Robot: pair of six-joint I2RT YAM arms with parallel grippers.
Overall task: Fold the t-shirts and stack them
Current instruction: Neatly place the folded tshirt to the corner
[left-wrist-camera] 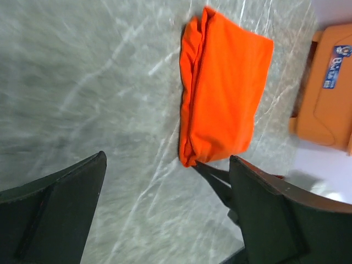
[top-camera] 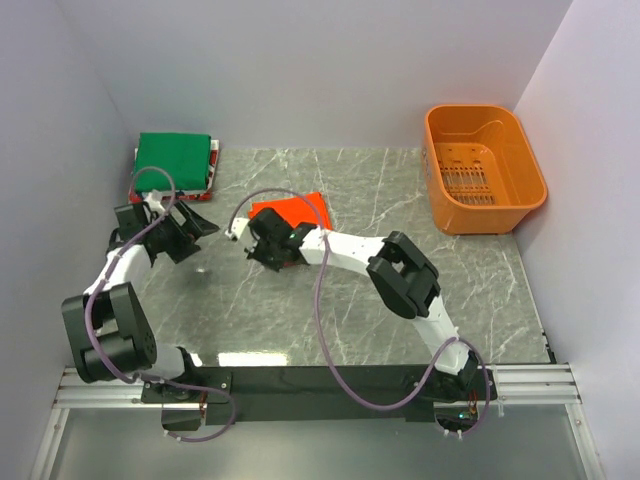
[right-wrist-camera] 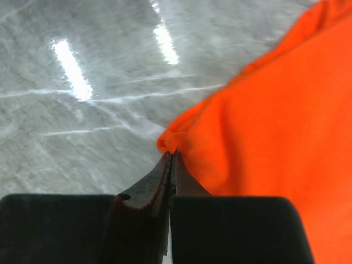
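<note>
My left gripper moves to the right in the top view and outward next, onto the shirt's facing edge, since my right gripper pinches the shirt's near corner.
A bright orange-red t-shirt [top-camera: 297,209] lies folded into a rectangle on the marble table, left of centre. My right gripper [top-camera: 262,232] is shut on the shirt's near-left corner. In the right wrist view its jaws [right-wrist-camera: 172,154] pinch a small bunch of the orange cloth [right-wrist-camera: 275,126]. My left gripper [top-camera: 195,228] hovers open to the left of the shirt. Nothing lies between its fingers [left-wrist-camera: 168,159], and the shirt [left-wrist-camera: 225,93] sits just beyond them. A green folded shirt [top-camera: 173,160] rests on thinner white and red ones [top-camera: 213,165] in the back left corner.
A rigid orange plastic basket [top-camera: 483,168] stands at the back right, also seen at the edge of the left wrist view as an orange basket [left-wrist-camera: 327,93]. Pale walls close in the table on the left, back and right. The right arm stretches across the table's middle.
</note>
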